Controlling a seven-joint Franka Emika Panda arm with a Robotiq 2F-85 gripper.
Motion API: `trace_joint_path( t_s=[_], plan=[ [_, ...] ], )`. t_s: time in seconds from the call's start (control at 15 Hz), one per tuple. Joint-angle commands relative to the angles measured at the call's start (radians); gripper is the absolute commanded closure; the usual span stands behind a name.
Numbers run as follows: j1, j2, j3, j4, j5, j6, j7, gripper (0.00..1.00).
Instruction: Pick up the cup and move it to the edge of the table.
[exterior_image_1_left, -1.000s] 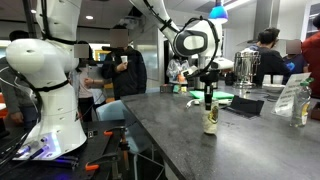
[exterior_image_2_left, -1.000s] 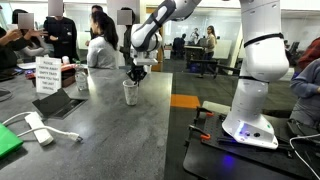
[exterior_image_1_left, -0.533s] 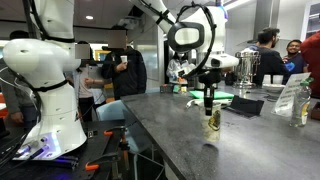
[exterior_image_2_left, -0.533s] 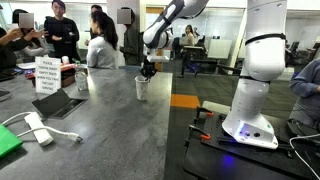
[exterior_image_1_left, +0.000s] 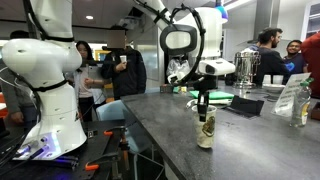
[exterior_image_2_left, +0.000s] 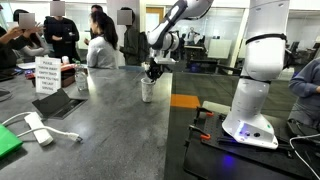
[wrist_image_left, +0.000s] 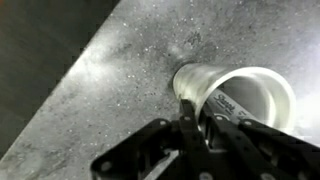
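Observation:
A part of the table is between the cup (exterior_image_1_left: 205, 130) and the table's base-side edge (exterior_image_1_left: 176, 149). My gripper will next move toward that edge, stay low, and open off the cup's near rim.
The off-white paper cup (exterior_image_1_left: 205, 130) stands upright under my gripper (exterior_image_1_left: 203, 104) on the dark grey table (exterior_image_1_left: 255, 150). In both exterior views it is near the table's edge on the robot-base side; it also shows here (exterior_image_2_left: 148, 91) below the gripper (exterior_image_2_left: 153, 74). In the wrist view the gripper (wrist_image_left: 193, 122) is shut on the cup's (wrist_image_left: 240, 92) near rim, one finger inside and one outside. A marker pen (wrist_image_left: 228, 104) lies inside the cup. The cup's bottom touches the table (wrist_image_left: 110, 80).
A printed sign (exterior_image_2_left: 46, 73), a dark tablet (exterior_image_2_left: 60, 103) and a white adapter with cable (exterior_image_2_left: 38, 128) lie on the table's far side. Steel urns (exterior_image_1_left: 247, 65) and a tray (exterior_image_1_left: 238, 104) stand at the back. The robot base (exterior_image_2_left: 255, 100) stands beside the edge. People stand behind.
My gripper has carried the cup across the table toward the edge by the robot base. It stays shut on the rim throughout.

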Motion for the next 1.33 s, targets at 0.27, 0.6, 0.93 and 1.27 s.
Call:
trace_joint_path(
  t_s=[0.27, 0.6, 0.93, 1.27],
  plan=[
    [0.023, -0.067, 0.004, -0.091, -0.024, 0.016, -0.026, 0.97],
    [0.036, -0.067, -0.003, -0.106, -0.116, 0.019, 0.002, 0.97],
    [0.034, -0.074, 0.002, -0.112, -0.118, 0.023, -0.009, 0.56],
    [0.038, -0.112, 0.001, -0.119, -0.144, 0.006, -0.004, 0.19]
  ],
)
